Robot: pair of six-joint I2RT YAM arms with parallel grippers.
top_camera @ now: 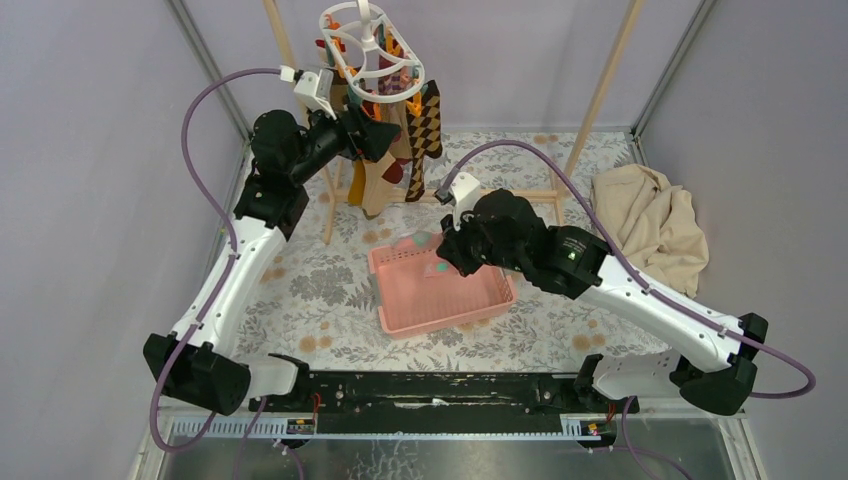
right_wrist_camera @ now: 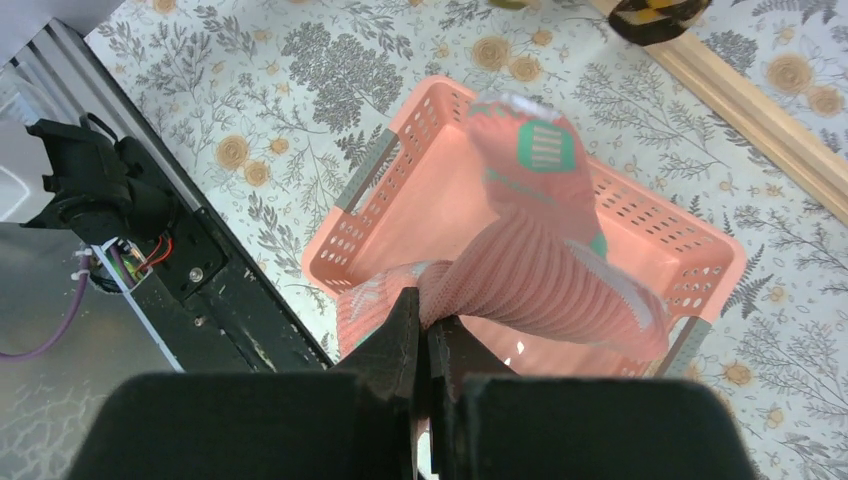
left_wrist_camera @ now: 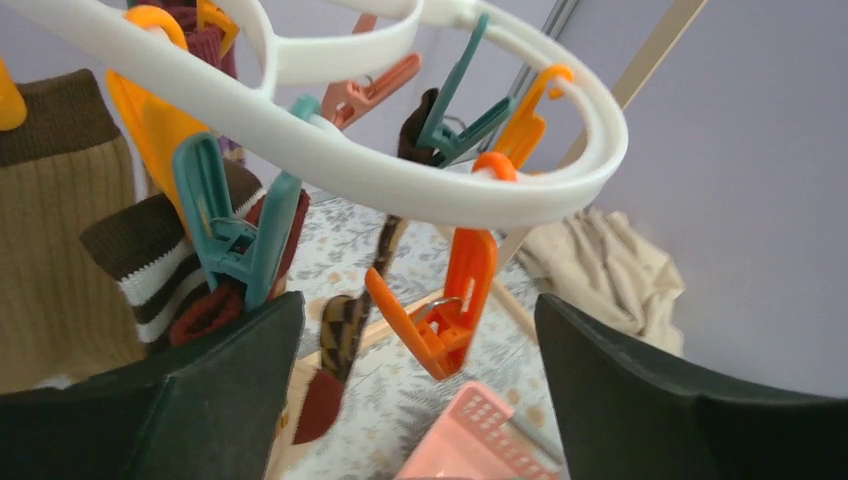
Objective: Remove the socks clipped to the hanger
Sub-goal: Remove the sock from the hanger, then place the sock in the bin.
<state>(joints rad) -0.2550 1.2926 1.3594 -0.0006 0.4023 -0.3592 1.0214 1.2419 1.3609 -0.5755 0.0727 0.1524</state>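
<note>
The pink sock already dangles over the open basket, so my right gripper will next go down toward the pink basket's bottom and release it there.
The white oval hanger (top_camera: 372, 62) hangs at the back with several socks (top_camera: 385, 170) clipped under it. My left gripper (top_camera: 385, 135) is raised to it and stands open. In the left wrist view an orange clip (left_wrist_camera: 450, 300) dangles between its wide-apart fingers (left_wrist_camera: 230, 400), touching neither. A mustard sock (left_wrist_camera: 50, 270), a brown-striped sock (left_wrist_camera: 150, 265) and an argyle sock (left_wrist_camera: 345, 330) hang from the ring (left_wrist_camera: 400, 190). My right gripper (right_wrist_camera: 430, 330) is shut on a pink sock (right_wrist_camera: 540, 250), which it holds over the pink basket (right_wrist_camera: 400, 170).
A beige cloth (top_camera: 655, 225) lies crumpled at the right. The tall wooden rack (top_camera: 600, 80) carries the hanger, and its base bar (right_wrist_camera: 760, 110) runs behind the basket (top_camera: 440, 315). The black base rail (top_camera: 430, 390) spans the near edge.
</note>
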